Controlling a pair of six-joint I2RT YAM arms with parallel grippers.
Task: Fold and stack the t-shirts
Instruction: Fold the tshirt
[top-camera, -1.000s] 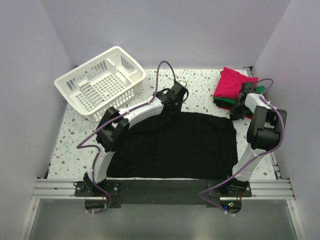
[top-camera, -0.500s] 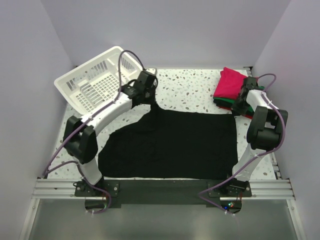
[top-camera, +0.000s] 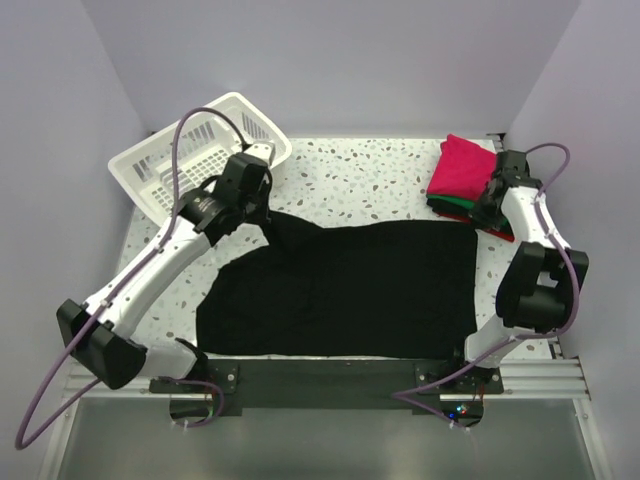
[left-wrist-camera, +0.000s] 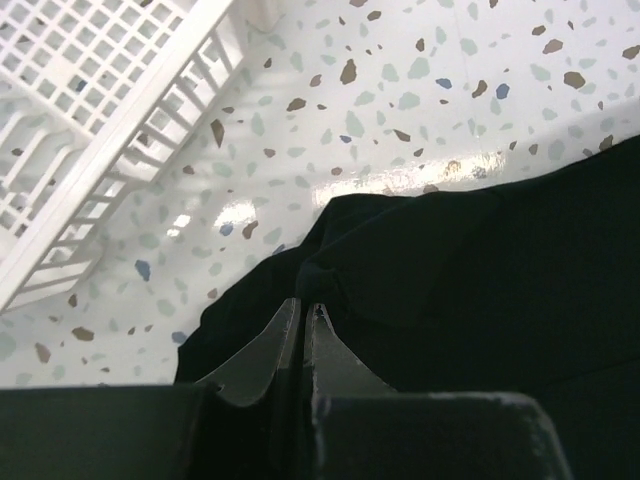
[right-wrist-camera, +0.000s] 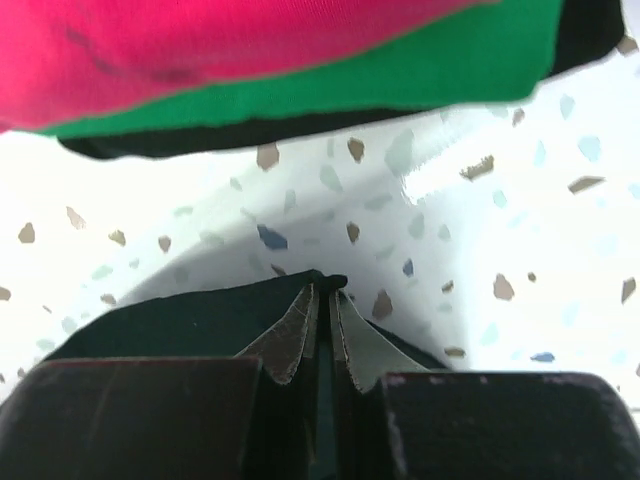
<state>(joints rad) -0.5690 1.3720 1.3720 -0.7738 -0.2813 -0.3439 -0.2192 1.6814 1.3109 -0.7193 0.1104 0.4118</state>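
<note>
Next, my right gripper pulls the shirt's pinched corner back toward the metal bar and lets go over the shirt's near half, as the black cloth (left-wrist-camera: 480, 270) still lies spread.
A large black t-shirt (top-camera: 350, 290) lies spread on the speckled table. My left gripper (top-camera: 268, 222) is shut on its far left corner and holds the cloth pulled up and out to the left; in the left wrist view the gripper (left-wrist-camera: 302, 308) pinches black cloth (left-wrist-camera: 480, 270). My right gripper (top-camera: 482, 222) is shut on the shirt's far right corner; in the right wrist view the gripper (right-wrist-camera: 323, 292) pinches the cloth edge (right-wrist-camera: 180, 320). A folded stack (top-camera: 470, 172) sits at the back right, magenta-pink (right-wrist-camera: 200, 50) over green (right-wrist-camera: 450, 70) over black.
A white slatted plastic basket (top-camera: 200, 160) stands tilted at the back left, close behind my left arm; its wall shows in the left wrist view (left-wrist-camera: 110, 130). The metal rail (top-camera: 320, 375) runs along the table's near edge.
My left gripper has swung from the middle far edge out to the left with the shirt corner in it, stretching the cloth. My right gripper has risen a little.
</note>
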